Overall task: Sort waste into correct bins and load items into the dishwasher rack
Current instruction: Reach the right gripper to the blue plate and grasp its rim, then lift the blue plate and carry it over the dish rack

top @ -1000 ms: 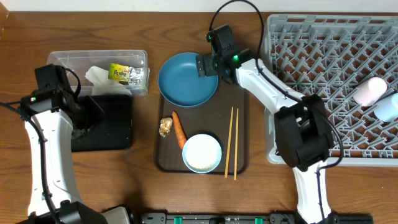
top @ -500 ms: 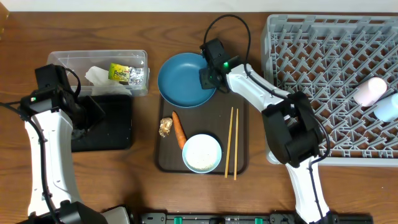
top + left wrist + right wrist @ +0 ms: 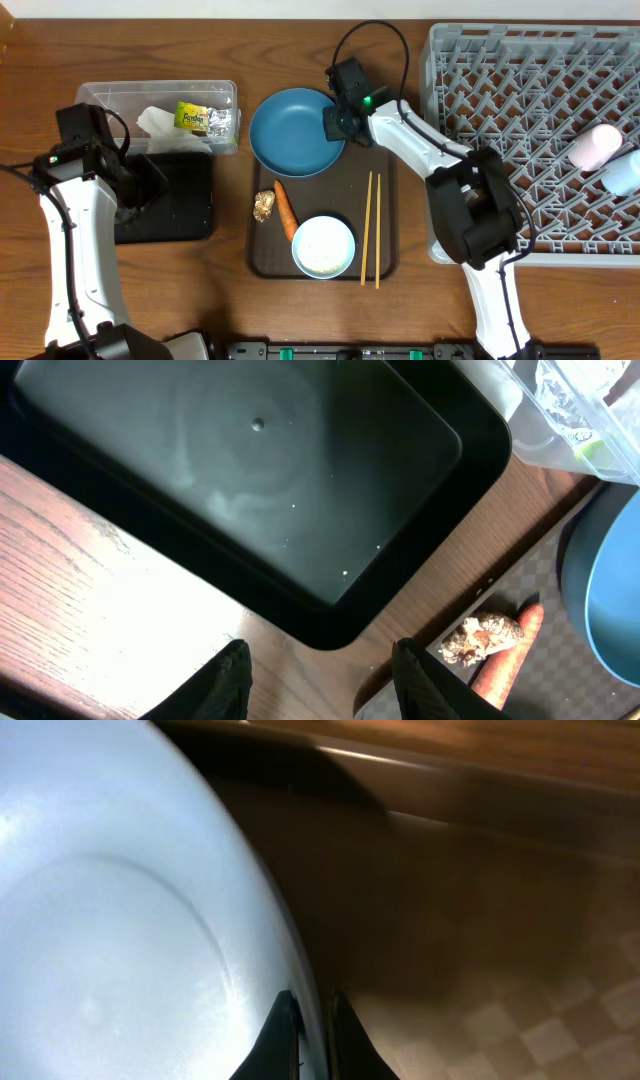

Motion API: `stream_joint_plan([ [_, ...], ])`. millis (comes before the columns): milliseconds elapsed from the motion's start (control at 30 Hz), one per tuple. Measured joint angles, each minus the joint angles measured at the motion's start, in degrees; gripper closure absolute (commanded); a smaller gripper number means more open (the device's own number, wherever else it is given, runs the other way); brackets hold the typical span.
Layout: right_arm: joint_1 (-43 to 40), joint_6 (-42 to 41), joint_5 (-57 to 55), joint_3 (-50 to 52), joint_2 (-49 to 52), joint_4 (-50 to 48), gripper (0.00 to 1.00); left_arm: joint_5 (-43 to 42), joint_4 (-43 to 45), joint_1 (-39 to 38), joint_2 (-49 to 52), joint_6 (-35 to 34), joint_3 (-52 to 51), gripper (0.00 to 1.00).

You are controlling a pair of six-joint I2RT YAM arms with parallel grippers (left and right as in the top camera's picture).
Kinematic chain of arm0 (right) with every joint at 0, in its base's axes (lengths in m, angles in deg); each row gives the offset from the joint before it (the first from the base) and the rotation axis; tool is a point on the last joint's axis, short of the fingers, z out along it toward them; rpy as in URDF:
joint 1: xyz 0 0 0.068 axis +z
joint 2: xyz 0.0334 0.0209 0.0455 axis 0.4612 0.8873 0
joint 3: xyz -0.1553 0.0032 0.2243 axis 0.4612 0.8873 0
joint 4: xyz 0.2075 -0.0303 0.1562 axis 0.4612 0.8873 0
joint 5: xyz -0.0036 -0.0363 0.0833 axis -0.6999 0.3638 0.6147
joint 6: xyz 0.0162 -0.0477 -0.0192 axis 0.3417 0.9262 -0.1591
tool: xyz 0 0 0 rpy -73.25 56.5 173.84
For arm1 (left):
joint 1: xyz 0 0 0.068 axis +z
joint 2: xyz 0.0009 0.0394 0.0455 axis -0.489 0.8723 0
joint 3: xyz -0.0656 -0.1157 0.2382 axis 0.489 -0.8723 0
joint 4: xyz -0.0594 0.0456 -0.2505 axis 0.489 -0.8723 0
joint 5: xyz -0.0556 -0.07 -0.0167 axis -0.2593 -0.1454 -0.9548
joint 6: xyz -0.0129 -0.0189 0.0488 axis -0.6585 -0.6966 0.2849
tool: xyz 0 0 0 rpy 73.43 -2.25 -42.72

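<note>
The dark blue bowl (image 3: 295,132) goes in the rack's back section (image 3: 580,68) next, which is empty. My right gripper will lift the bowl, swing to the right in the overhead view, tilt and let go of it there.
The large dark blue bowl (image 3: 295,132) sits at the back of the brown tray (image 3: 350,190). My right gripper (image 3: 336,122) is shut on its right rim, and the right wrist view shows the rim of the bowl (image 3: 120,920) pinched between the gripper's (image 3: 315,1038) two fingers. My left gripper (image 3: 325,682) hangs open and holds nothing, over the black tray. On the brown tray lie the carrot stick (image 3: 286,208), the brown food bit (image 3: 265,205), the white bowl (image 3: 324,246) and the two chopsticks (image 3: 370,228).
The clear tub (image 3: 110,100) at the back left holds the tissue (image 3: 155,122) and foil wrapper (image 3: 205,118). The black tray (image 3: 175,205) lies in front of it. The grey rack (image 3: 520,100) on the right holds a pink cup (image 3: 594,146) and a light blue cup (image 3: 622,172).
My right gripper has closed from wide open onto the blue bowl's rim, and the bowl has slid slightly left. The left arm has not moved.
</note>
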Motion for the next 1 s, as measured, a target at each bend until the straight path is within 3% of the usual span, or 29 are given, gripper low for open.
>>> stream_joint_plan([
  [267, -4.68, 4.39, -1.27, 0.15, -6.95, 3.08, 0.99, -0.02, 0.02, 0.00, 0.00, 0.00, 0.00, 0.53],
  [533, -9.75, 11.43, -6.97, 0.35, -23.54, 6.95, 0.99, -0.02, 0.00, 0.00, 0.00, 0.00, 0.00, 0.53],
  [767, -17.53, 20.44, -27.63, 0.33, -34.34, 9.14, 0.99, -0.02, 0.02, 0.00, 0.00, 0.00, 0.00, 0.53],
  [1000, -28.26, 23.69, -49.86, 0.35, -33.66, 8.00, 0.99, -0.02, 0.02, 0.00, 0.00, 0.00, 0.00, 0.53],
])
